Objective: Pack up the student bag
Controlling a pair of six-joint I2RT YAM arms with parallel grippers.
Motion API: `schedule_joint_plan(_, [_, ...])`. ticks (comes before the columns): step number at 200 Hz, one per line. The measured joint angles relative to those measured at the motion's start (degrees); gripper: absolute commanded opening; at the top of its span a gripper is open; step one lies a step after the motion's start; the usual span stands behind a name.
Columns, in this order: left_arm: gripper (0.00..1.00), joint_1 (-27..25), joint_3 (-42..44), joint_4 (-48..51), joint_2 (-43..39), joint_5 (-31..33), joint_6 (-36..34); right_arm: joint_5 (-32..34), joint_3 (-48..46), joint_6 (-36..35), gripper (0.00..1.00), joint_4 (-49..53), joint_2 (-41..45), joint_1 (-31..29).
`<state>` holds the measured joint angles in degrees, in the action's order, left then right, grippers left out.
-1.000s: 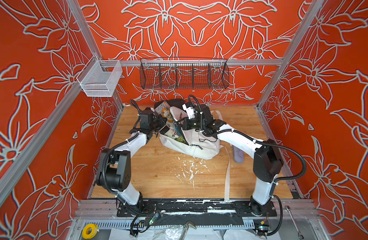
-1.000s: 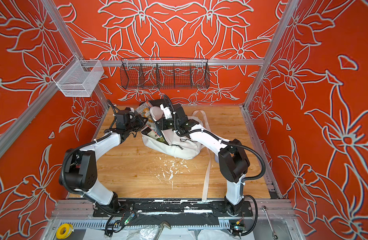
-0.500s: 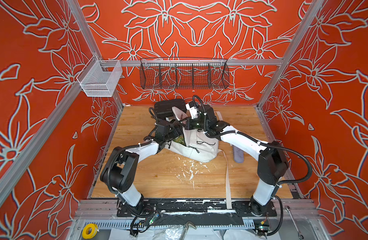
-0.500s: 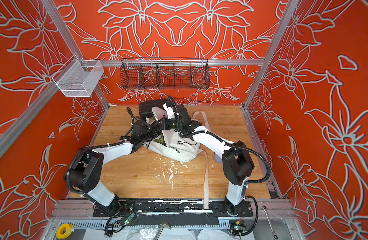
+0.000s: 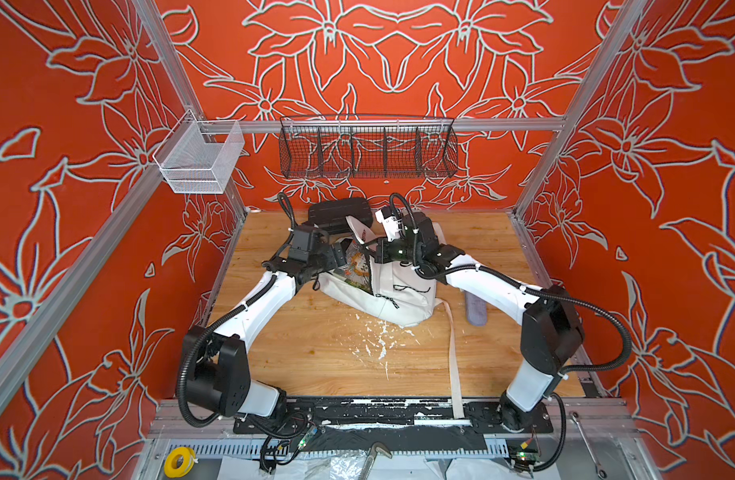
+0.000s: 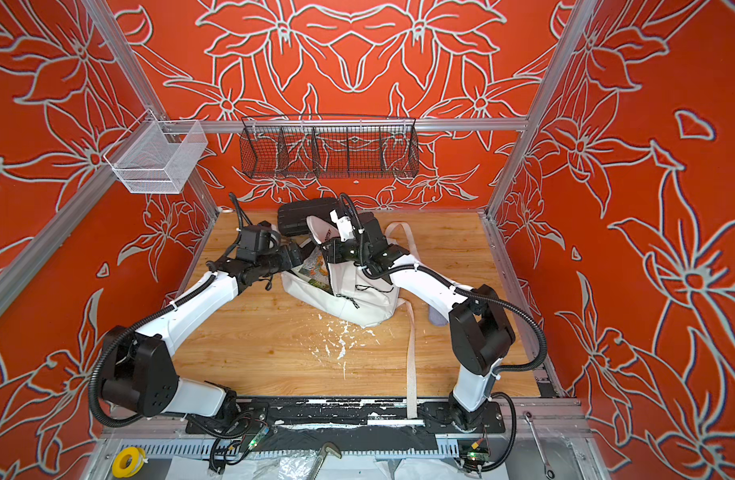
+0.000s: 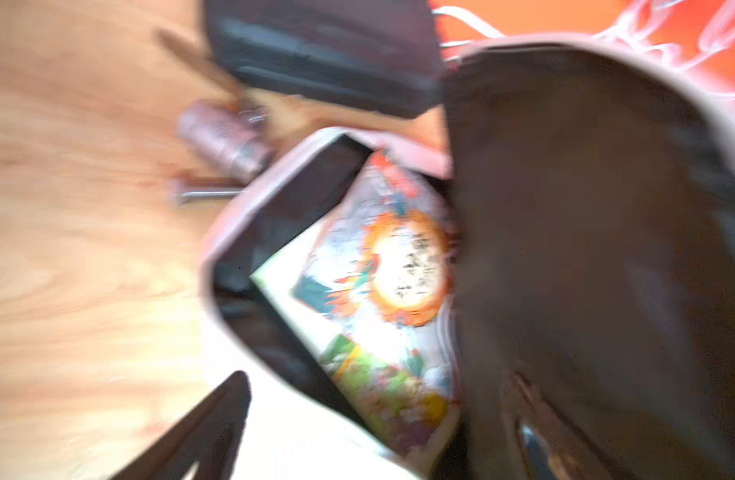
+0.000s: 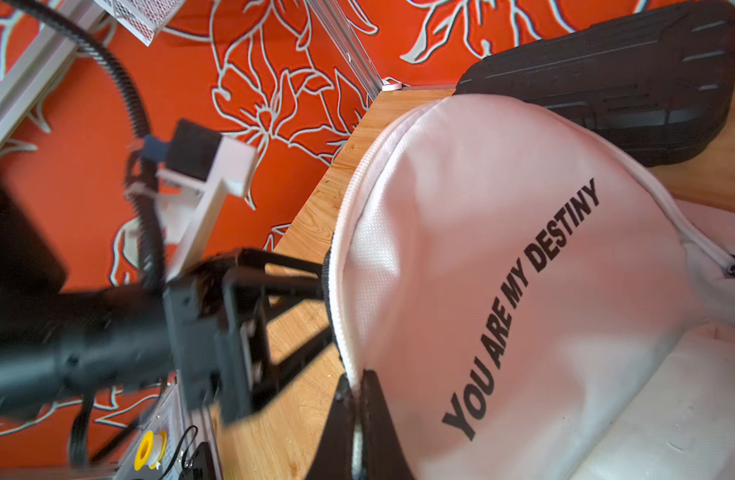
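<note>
My left gripper comes down from the bag's opening onto the bag's rim [image 5: 322,276] [image 7: 221,232] beside the metal bolt next, because only the flap across from it is held.
The student bag [image 5: 403,293] [image 6: 359,297], white and printed "YOU ARE MY DESTINY" [image 8: 523,299], lies in the middle of the wooden table with its main compartment open. My right gripper [image 8: 357,384] [image 5: 378,251] is shut on the zip edge of the bag's flap and holds the flap up. A colourful book [image 7: 392,291] [image 5: 357,268] sits inside against the dark lining. My left gripper [image 7: 374,378] [image 5: 342,255] [image 8: 324,305] hovers open at the bag's mouth, holding nothing. The left wrist view is blurred.
A black ribbed hard case [image 5: 340,212] [image 8: 627,75] lies just behind the bag. A purple pouch [image 5: 476,309] rests right of the bag, under my right arm. A long white strap [image 5: 453,365] trails to the front edge. White flakes [image 5: 378,338] litter the wood. Wire baskets [image 5: 367,147] hang on the back wall.
My left gripper carried the colourful book from the bag's back left into the open compartment, opened and let it go. The right gripper kept hold of the flap.
</note>
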<state>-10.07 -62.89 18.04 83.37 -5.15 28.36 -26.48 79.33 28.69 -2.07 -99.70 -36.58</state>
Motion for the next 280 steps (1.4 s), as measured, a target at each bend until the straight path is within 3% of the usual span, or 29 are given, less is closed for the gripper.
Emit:
schedule_joint_plan(29, [0.8,6.4,-6.2,6.7,8.3,-5.4,-2.8,-0.5,-3.9,-2.2,0.0,-1.6,2.5,0.0])
schedule_joint_plan(49, [0.73,7.0,-17.2,12.9,18.9,-8.3,-6.3,-1.1,-6.6,-3.8,0.0,-2.4,4.5,0.1])
schedule_joint_plan(74, [0.71,6.7,-26.8,17.9,28.7,-10.3,-9.6,-2.0,-9.2,-5.5,0.0,-2.8,6.6,0.1])
schedule_joint_plan(126, [0.77,7.3,-30.2,25.3,34.6,-9.7,-13.0,-1.0,-12.1,-8.7,0.0,-1.6,9.9,0.1])
schedule_joint_plan(151, [0.75,8.0,-30.9,26.7,35.5,-10.2,-14.1,-0.2,-13.1,-11.0,0.0,-0.2,11.2,0.2])
schedule_joint_plan(168, [0.6,8.3,-31.5,26.5,37.0,-11.5,-14.4,-0.6,-13.7,-12.1,0.0,0.0,11.3,0.2])
schedule_joint_plan(210, [0.01,8.5,-31.2,26.2,38.9,-15.6,-16.3,-4.7,-13.8,-13.8,0.0,0.0,8.7,0.2])
schedule_joint_plan(245, [0.0,8.2,-30.4,24.7,36.3,-19.1,-16.1,-4.9,-13.6,-15.1,0.0,1.6,6.4,0.2])
schedule_joint_plan(280, [0.0,6.1,-28.5,23.8,26.4,-20.7,-15.4,-3.5,-11.6,-15.1,0.0,3.0,5.9,0.2])
